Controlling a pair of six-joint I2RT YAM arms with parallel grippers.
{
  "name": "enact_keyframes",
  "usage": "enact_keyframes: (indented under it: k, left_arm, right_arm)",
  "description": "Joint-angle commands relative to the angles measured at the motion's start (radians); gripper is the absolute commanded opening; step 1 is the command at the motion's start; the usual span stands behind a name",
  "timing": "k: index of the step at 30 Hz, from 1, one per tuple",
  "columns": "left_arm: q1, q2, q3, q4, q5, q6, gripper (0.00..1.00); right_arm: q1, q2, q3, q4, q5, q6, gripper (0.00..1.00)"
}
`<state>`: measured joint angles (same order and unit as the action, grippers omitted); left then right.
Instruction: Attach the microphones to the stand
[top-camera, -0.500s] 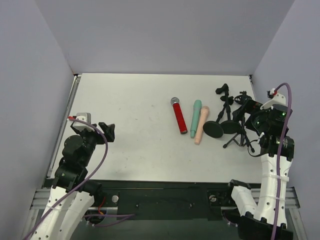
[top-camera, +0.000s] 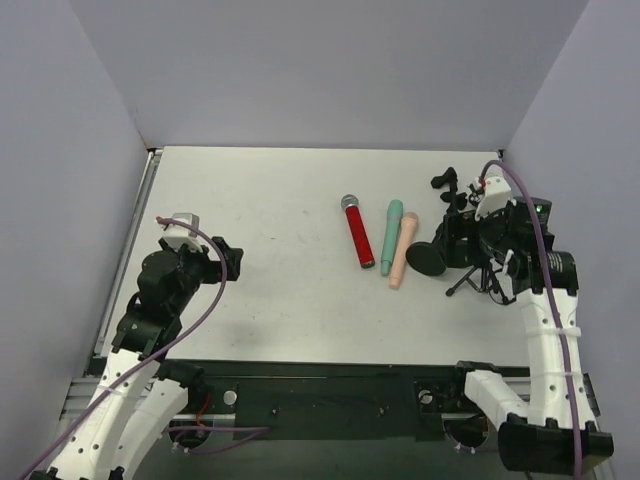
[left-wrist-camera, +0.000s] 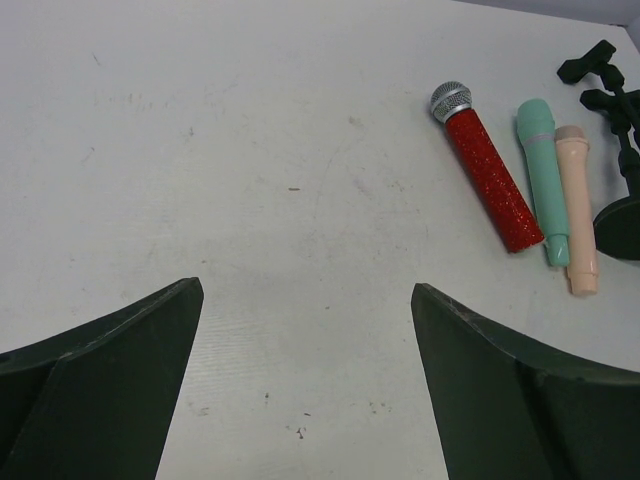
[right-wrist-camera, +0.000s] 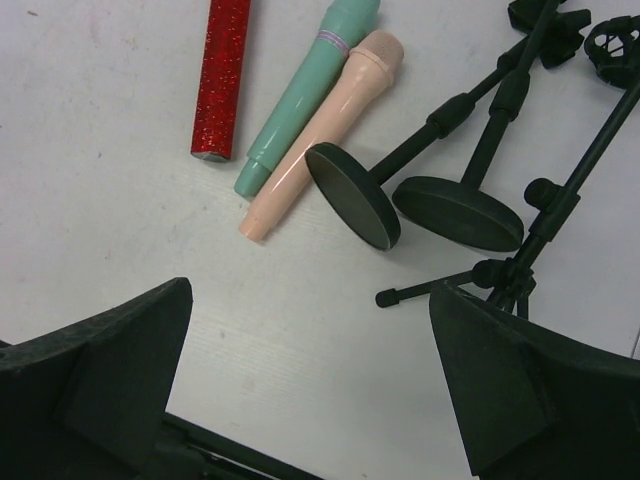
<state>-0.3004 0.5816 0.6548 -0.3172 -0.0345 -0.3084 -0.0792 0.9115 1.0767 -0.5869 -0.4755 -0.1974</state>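
Observation:
I will move my right gripper outward next and turn it to close across the far part of the tripod's pole, because the pole slants across the right wrist view.
Three microphones lie side by side on the table right of centre: a red one (top-camera: 358, 233) with a grey mesh head, a mint-green one (top-camera: 390, 237) and a peach-pink one (top-camera: 404, 250). Just right of them stand the black stands: two tipped ones with round bases and a tripod (right-wrist-camera: 500, 275). My right gripper (top-camera: 458, 238) hangs open above the stands, nothing between its fingers (right-wrist-camera: 120, 350). At the left, far from the microphones, my left gripper (top-camera: 225, 262) is open and empty. The left wrist view shows the red microphone (left-wrist-camera: 490, 170), the mint-green one (left-wrist-camera: 543, 180) and the peach-pink one (left-wrist-camera: 578, 205).
Grey walls enclose the table on three sides. A metal rail (top-camera: 140, 215) runs along the left edge. The black frame (top-camera: 330, 385) holding the arm bases lies at the near edge.
My right arm has swung left and forward, so its gripper now sits over the stands. The left gripper has shifted slightly right and forward. The microphones have not moved.

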Motion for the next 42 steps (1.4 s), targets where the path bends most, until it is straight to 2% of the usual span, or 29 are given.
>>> enact_keyframes:
  k: [1,4,7,12,16,23,28,34,37,41,42]
  left_arm:
    - [-0.002,0.0,0.008,0.007,0.028,0.018,0.97]
    - [-0.002,-0.008,0.0,0.001,0.028,0.029,0.97]
    - [-0.002,-0.014,0.003,0.001,0.025,0.035,0.97]
    - [-0.002,-0.02,-0.003,0.003,0.03,0.038,0.97]
    - [0.0,-0.002,-0.001,0.007,0.035,0.045,0.97]
    - [0.006,0.007,0.0,0.004,0.035,0.051,0.97]
    - [0.007,0.02,0.006,0.004,0.071,0.051,0.97]
    - [0.007,0.009,0.006,0.003,0.084,0.049,0.97]
    - [0.007,0.011,0.006,0.006,0.094,0.045,0.97]
    - [0.006,0.006,0.003,0.007,0.1,0.042,0.97]
    - [0.006,0.007,0.003,0.007,0.099,0.042,0.97]
  right_arm:
    - [0.004,0.159,0.12,-0.036,0.087,0.018,0.99]
    - [0.006,0.28,0.181,-0.013,0.248,0.101,0.89]
    - [0.009,0.375,0.212,0.028,0.305,0.177,0.8]
    - [0.019,0.59,0.333,0.03,0.389,0.257,0.77]
    - [0.03,0.745,0.429,0.018,0.414,0.274,0.67]
    - [0.045,0.915,0.543,-0.031,0.56,0.239,0.65]
    - [-0.011,0.828,0.531,-0.062,0.538,0.144,0.66]
    - [-0.169,0.731,0.505,-0.093,0.347,0.072,0.66]
    - [-0.212,0.809,0.575,-0.129,0.313,0.059,0.65]
    - [-0.214,0.936,0.682,-0.2,0.324,0.041,0.54]
    - [-0.214,0.955,0.699,-0.209,0.345,0.041,0.49]
